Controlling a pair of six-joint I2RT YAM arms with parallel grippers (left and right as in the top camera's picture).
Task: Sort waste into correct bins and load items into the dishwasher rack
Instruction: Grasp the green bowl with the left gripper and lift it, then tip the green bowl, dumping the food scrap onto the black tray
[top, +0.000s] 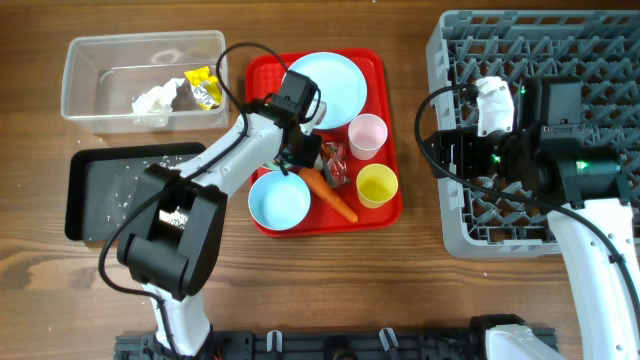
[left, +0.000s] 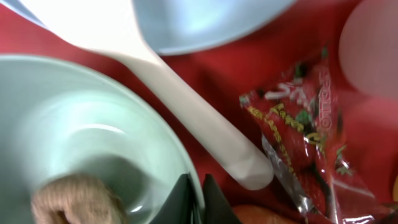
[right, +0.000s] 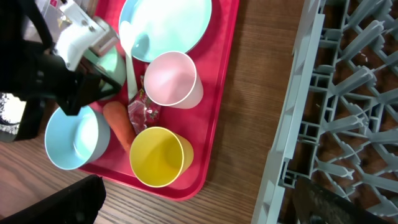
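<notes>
My left gripper needs to lift across to the left in the overhead view to the black tray (top: 105, 188), tip the bowl's scrap out, return and release on the red tray.
My left gripper (top: 298, 150) (left: 198, 202) is shut on the rim of a teal bowl (left: 81, 124) (right: 112, 62) that holds a brown food scrap (left: 78, 199). Beside it on the red tray lie a white spoon (left: 186, 93), a red-foil wrapper (left: 298, 137) (top: 335, 160) and an orange carrot (top: 330, 195) (right: 118, 124). A blue plate (top: 325, 85), a second blue bowl (top: 279, 200), a pink cup (top: 367, 135) and a yellow cup (top: 377, 185) stand there too. My right gripper (top: 450, 150) (right: 205, 205) is open and empty over the left edge of the grey rack (top: 600, 40).
The clear tub (top: 90, 95) at the back left holds white tissue (top: 155, 100) and a yellow wrapper (top: 203, 85). The black tray (top: 85, 190) in front of it holds rice grains (top: 130, 175). The red tray (top: 385, 215) lies between the bins and the rack.
</notes>
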